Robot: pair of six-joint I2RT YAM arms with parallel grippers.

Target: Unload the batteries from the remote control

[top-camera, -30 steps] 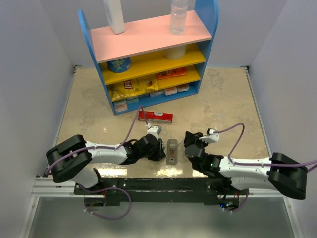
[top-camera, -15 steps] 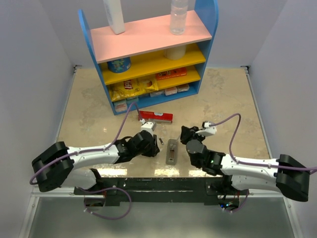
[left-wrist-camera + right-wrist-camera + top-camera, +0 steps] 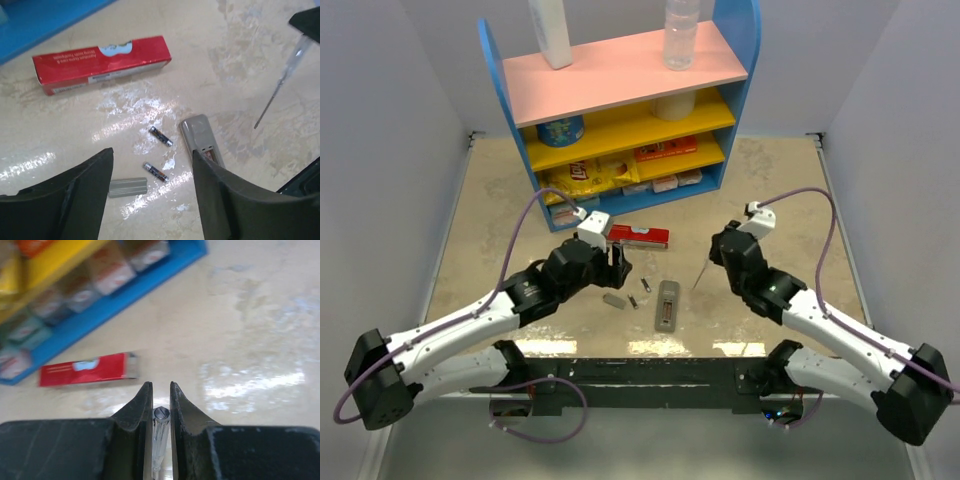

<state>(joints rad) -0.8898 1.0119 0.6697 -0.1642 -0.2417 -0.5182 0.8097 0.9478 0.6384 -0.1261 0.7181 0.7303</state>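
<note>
My right gripper holds the stick and will next go down to the table (image 3: 703,298) beside the remote control and lay the stick down.
The remote control (image 3: 667,306) lies face down near the table's front, its battery bay open (image 3: 202,142). Two batteries (image 3: 161,135) (image 3: 155,171) rest on the table just left of it, small and dark in the top view (image 3: 644,285) (image 3: 632,300). The grey battery cover (image 3: 128,187) lies beside them. My left gripper (image 3: 618,268) hovers above the batteries, open and empty (image 3: 150,200). My right gripper (image 3: 717,252) hangs to the right of the remote, shut on a thin clear-handled stick (image 3: 161,425) that points down toward the table (image 3: 702,274).
A flat red box (image 3: 635,236) lies behind the batteries (image 3: 100,65) (image 3: 87,369). A blue shelf unit (image 3: 620,110) with snacks, bottles and a cup stands at the back. Grey walls close in both sides.
My left gripper pulled back from the remote, rose to the left and opened; a second battery now lies on the table. My right gripper lifted back to the right with the stick.
</note>
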